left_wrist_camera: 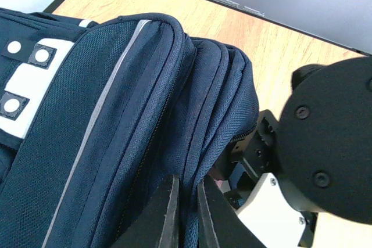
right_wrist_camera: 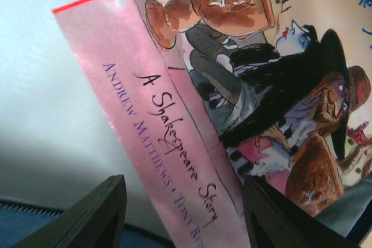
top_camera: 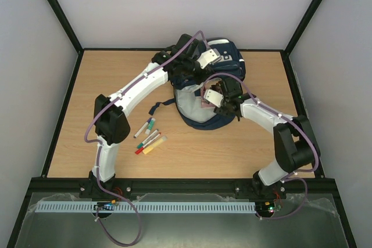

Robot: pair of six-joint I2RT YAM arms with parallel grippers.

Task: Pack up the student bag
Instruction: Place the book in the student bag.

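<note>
The bag's pale grey lining (top_camera: 195,108) lies back from my left gripper toward my base, and the gripper draws back over it next. It then releases the bag's navy rim, since the bag's compartment gapes.
The student bag (top_camera: 231,57), navy with light grey patches, lies at the back middle of the table, and its main compartment gapes towards the arms. My left gripper (top_camera: 190,67) is shut on a fold of the bag's navy rim (left_wrist_camera: 192,114), the fingers (left_wrist_camera: 168,213) pinching the fabric. My right gripper (top_camera: 207,94) reaches into the opening. Its jaws stand open around a pink picture book (right_wrist_camera: 174,120) with "A Shakespeare Story" on the front cover. The left finger (right_wrist_camera: 104,213) stands apart from the front cover. Pale grey lining (right_wrist_camera: 52,97) lies behind the book.
Several coloured markers (top_camera: 150,137) lie on the wood in front of the bag, near the left arm. A dark strap (top_camera: 160,107) trails off the bag's left side. The right arm's wrist (left_wrist_camera: 325,143) sits close beside the left gripper.
</note>
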